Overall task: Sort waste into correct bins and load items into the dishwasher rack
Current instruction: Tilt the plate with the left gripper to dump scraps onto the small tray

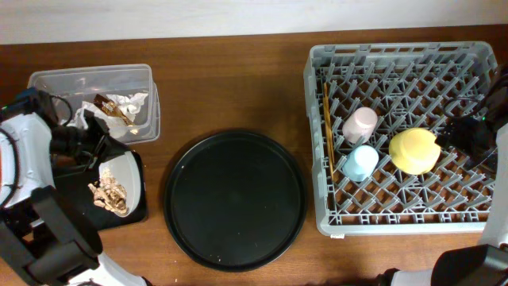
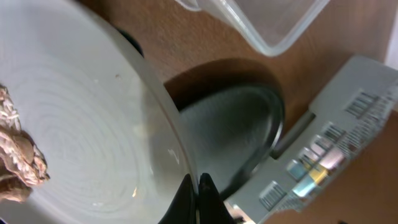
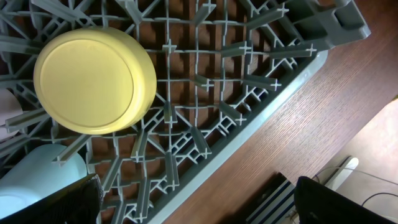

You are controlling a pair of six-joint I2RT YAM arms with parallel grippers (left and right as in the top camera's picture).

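My left gripper should carry the plate [image 1: 125, 171] across, level it, then lower and release it on the empty round black tray [image 1: 231, 203] to my gripper's right in the overhead view.
My left gripper [image 1: 101, 152] is shut on the rim of the pale grey plate [image 2: 81, 106], its fingertips [image 2: 198, 198] pinching the edge. The plate [image 1: 125, 171] leans over the shallow black tray [image 1: 141, 208], with beige-brown food scraps [image 1: 109, 195] at its lower side. The clear tub [image 1: 95, 83] behind holds crumpled white napkins [image 1: 127, 103] and a brown wrapper [image 1: 107, 103]. Inside the grey dishwasher rack [image 1: 405, 226] sit a pink cup [image 1: 360, 123], a light-blue cup [image 1: 360, 162], an upside-down yellow bowl [image 3: 93, 78] and chopsticks [image 1: 326, 127]. My right gripper [image 3: 205, 205] hangs open over the rack's right side, empty.
A large round black tray [image 1: 235, 199] lies in the middle of the wooden table, between the bins and the rack. The right arm's body [image 1: 496, 230] stands by the rack's right edge, and the left arm's body [image 1: 32, 206] fills the left front corner.
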